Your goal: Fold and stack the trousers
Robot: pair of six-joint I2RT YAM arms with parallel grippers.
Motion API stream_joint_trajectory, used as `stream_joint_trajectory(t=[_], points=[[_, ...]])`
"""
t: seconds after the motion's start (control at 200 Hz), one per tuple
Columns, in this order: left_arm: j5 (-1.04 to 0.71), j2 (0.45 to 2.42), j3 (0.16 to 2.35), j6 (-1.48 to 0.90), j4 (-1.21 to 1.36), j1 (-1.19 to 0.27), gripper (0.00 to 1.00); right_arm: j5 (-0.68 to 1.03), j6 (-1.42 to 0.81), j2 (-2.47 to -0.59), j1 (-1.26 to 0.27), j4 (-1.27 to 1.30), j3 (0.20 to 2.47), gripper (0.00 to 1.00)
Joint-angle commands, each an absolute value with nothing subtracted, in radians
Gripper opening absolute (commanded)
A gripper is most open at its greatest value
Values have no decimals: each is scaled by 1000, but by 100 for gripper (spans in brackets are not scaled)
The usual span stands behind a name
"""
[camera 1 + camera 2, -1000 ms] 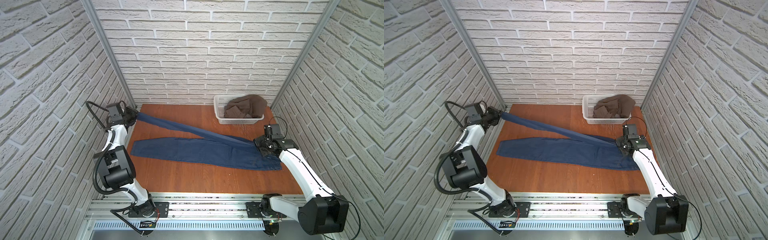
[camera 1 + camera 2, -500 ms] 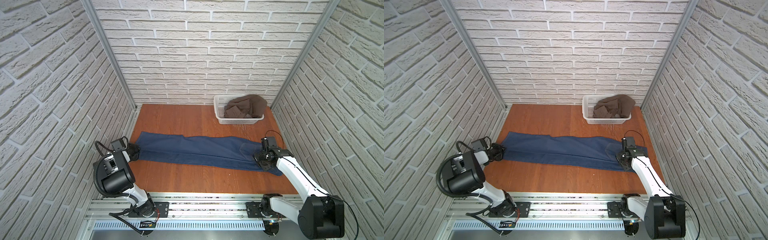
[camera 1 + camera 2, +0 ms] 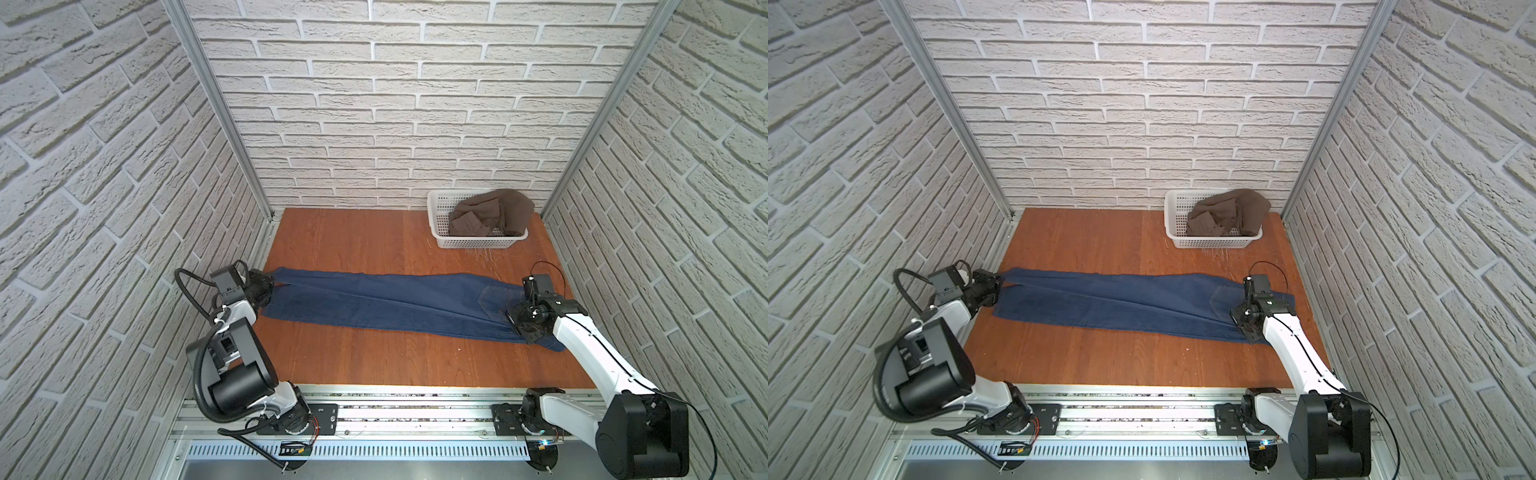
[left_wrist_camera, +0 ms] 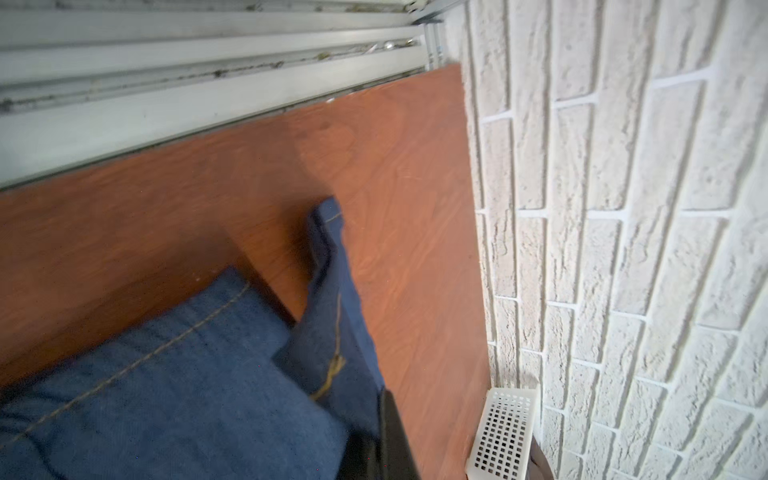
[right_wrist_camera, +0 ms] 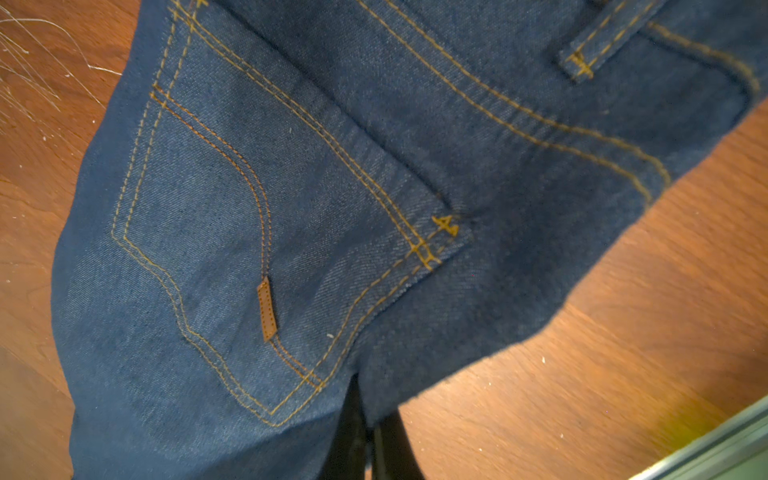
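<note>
The lower leg's near corner (image 3: 269,314) lies below and back and that leg lies uncovered, so next my left gripper needs to draw back and down there to release.
The dark blue trousers (image 3: 386,305) (image 3: 1113,303) lie stretched across the wooden table, one leg folded over the other. My left gripper (image 3: 270,286) (image 3: 998,286) is at the hem end by the left wall, shut on a leg's edge. In the left wrist view the trousers (image 4: 166,395) run into my left gripper (image 4: 380,440). My right gripper (image 3: 517,322) (image 3: 1241,320) is at the waist end, shut on the denim. The right wrist view shows the trousers (image 5: 291,187) with a stitched back pocket (image 5: 199,249) and my right gripper (image 5: 368,419) pinching the cloth edge.
A white plastic basket (image 3: 440,232) (image 3: 1177,232) stands at the back right, holding a brown garment (image 3: 494,214). Brick walls close in on three sides. A metal rail (image 3: 415,415) runs along the front edge.
A second ago the upper leg hung slanted toward the back left. Both arms swung forward and laid it over the lower leg. Both grippers have stayed shut on the cloth.
</note>
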State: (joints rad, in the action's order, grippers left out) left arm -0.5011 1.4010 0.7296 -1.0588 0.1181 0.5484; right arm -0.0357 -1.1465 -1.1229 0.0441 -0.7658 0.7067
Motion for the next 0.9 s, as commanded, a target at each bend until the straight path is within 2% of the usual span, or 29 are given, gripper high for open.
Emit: stream_joint_trajectory(t=[0.0, 0.195, 0.44, 0.56, 0.61, 0.69, 0.735, 0.86, 0.895], points=[[-401, 1404, 661, -1015, 184, 573, 0, -104, -1133, -1120, 62, -769, 664, 5], [-408, 1558, 557, -1102, 381, 573, 0, -78, -1127, -1155, 60, -729, 622, 5], [-382, 1599, 549, -1103, 393, 574, 0, -78, -1116, -1152, 60, -715, 589, 5], [-387, 1584, 552, -1101, 379, 579, 4, -68, -1100, -1153, 60, -719, 596, 14], [-387, 1564, 553, -1103, 361, 581, 12, -63, -1091, -1147, 59, -726, 603, 20], [-373, 1518, 557, -1106, 311, 591, 41, -60, -1077, -1129, 58, -747, 623, 32], [-360, 1482, 564, -1103, 267, 596, 51, -62, -1066, -1116, 58, -765, 640, 37], [-313, 1357, 606, -1075, 121, 607, 65, -75, -1034, -1066, 59, -841, 708, 50], [-297, 1325, 629, -1062, 70, 608, 70, -73, -1022, -1051, 58, -862, 732, 68]])
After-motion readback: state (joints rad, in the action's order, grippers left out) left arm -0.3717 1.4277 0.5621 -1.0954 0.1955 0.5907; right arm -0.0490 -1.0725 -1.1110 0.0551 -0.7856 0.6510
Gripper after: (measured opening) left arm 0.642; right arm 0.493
